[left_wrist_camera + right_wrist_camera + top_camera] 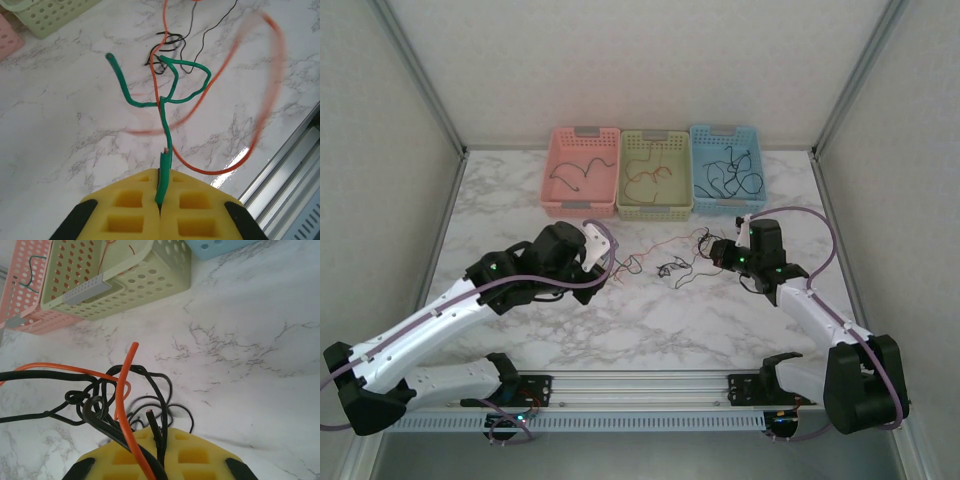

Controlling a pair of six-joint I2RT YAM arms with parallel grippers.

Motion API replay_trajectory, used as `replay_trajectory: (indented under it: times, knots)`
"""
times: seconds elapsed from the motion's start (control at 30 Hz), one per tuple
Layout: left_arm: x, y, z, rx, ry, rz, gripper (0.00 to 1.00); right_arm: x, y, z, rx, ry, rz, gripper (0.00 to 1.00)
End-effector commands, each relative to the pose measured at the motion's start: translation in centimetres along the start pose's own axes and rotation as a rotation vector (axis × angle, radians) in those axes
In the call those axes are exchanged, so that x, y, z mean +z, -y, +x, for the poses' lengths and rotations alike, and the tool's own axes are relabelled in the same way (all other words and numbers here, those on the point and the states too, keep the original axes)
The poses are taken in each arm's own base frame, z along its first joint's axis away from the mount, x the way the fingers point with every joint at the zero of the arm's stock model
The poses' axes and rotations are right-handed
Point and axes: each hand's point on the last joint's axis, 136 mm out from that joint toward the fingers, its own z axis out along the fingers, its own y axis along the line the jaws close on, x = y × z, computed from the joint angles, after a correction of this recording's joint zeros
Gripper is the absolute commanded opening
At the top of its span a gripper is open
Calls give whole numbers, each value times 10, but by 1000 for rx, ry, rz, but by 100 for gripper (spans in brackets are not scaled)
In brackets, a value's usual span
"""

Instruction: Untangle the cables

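Note:
My right gripper draws toward the bare marble behind it next, away from the left gripper, tightening the slack orange cable, then releases the black cables.
The cables (670, 266) lie as a loose tangle of thin black and orange wires on the marble table, between my two grippers. My left gripper (160, 182) is shut on the end of a green cable (167, 97), which forks upward from the yellow pads. An orange cable (265, 100) loops around it, blurred, and thin black cables (170, 42) lie beyond. My right gripper (162, 440) is shut on black cables (95, 405); an orange cable (125, 385) crosses over its left pad. From above, the left gripper (607, 262) and right gripper (716, 254) face each other across the tangle.
Three baskets stand in a row at the back: pink (582, 207), pale green (655, 212) and blue (730, 207), each holding a few wires. A metal rail (640, 385) runs along the near edge. Frame posts and walls close both sides.

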Motion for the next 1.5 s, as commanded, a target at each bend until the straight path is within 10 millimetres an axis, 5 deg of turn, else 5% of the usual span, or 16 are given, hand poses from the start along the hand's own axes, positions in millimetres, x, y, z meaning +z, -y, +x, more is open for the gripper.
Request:
replay_trajectory:
  times: [0.0,0.27,0.37,0.7,0.97,1.2,1.4,1.47]
  knots:
    - [1,-8,7,-28,-25,-33,0,-1,11,4,20,-2,39,0]
    - [-12,-46,29,-16,-127,-247,0,-20,83,0,174,65,289,0]
    - [-29,-46,28,-33,-78,-235,0,-29,104,1,227,94,354,0]
    - [-63,-79,28,-69,17,-407,0,-43,132,5,278,118,474,0]
    - [-104,-143,38,-113,6,-795,0,-60,155,5,355,164,564,0]
    - [-97,-123,27,-179,102,-608,0,-58,135,-6,330,196,450,0]
    - [-74,-76,0,-177,182,-296,0,-37,56,-14,194,116,94,0]
    - [-67,-65,-9,-175,192,-224,0,-33,21,-11,82,74,16,15]
